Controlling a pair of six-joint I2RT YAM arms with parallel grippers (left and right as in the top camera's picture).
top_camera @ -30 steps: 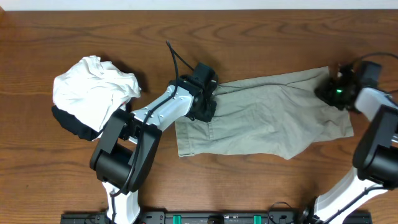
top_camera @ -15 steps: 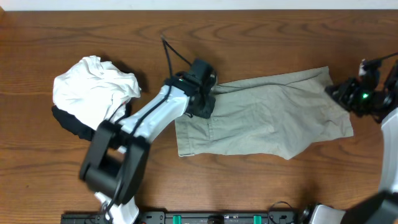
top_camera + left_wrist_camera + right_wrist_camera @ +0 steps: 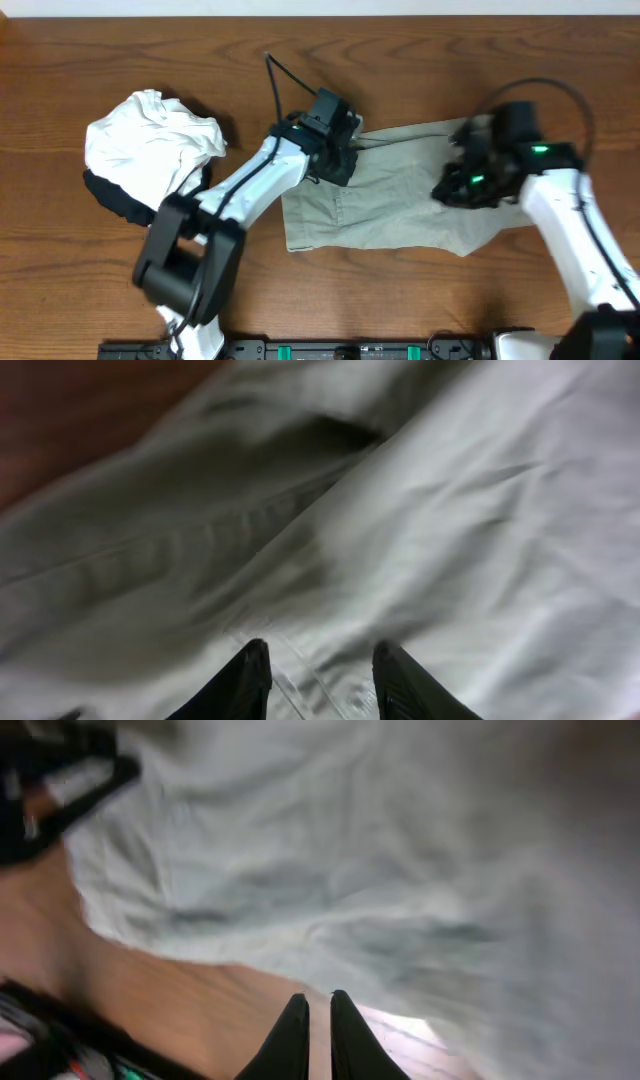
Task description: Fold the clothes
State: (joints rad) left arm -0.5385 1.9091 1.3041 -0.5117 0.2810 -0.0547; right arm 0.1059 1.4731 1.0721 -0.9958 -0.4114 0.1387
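Note:
I will next move my right gripper back and down to the trousers' near edge (image 3: 447,247) (image 3: 290,968) and bring its shut, empty fingers onto the cloth there, because that edge is below and back of my gripper.
The clothes (image 3: 390,205), khaki trousers, lie across the middle of the table with the waistband at the left. My left gripper (image 3: 340,162) hovers over the upper left corner by the waistband. In the left wrist view its fingers (image 3: 320,650) stand apart with a stitched seam of the cloth (image 3: 440,510) flat between them. My right gripper (image 3: 455,185) hovers over the trousers' right half, shut and empty. The right wrist view shows its fingers (image 3: 320,998) pressed nearly together above cloth (image 3: 330,850) and bare wood.
A crumpled white garment (image 3: 150,140) sits at the far left on top of a black garment (image 3: 112,200). A black cable (image 3: 280,85) arcs up behind the left arm. Bare wood table (image 3: 420,300) surrounds the trousers.
My right gripper has swung from the table's right edge leftward over the trousers, with nothing in its fingers. The trousers' right end is now partly hidden by the right arm. The left gripper has barely moved.

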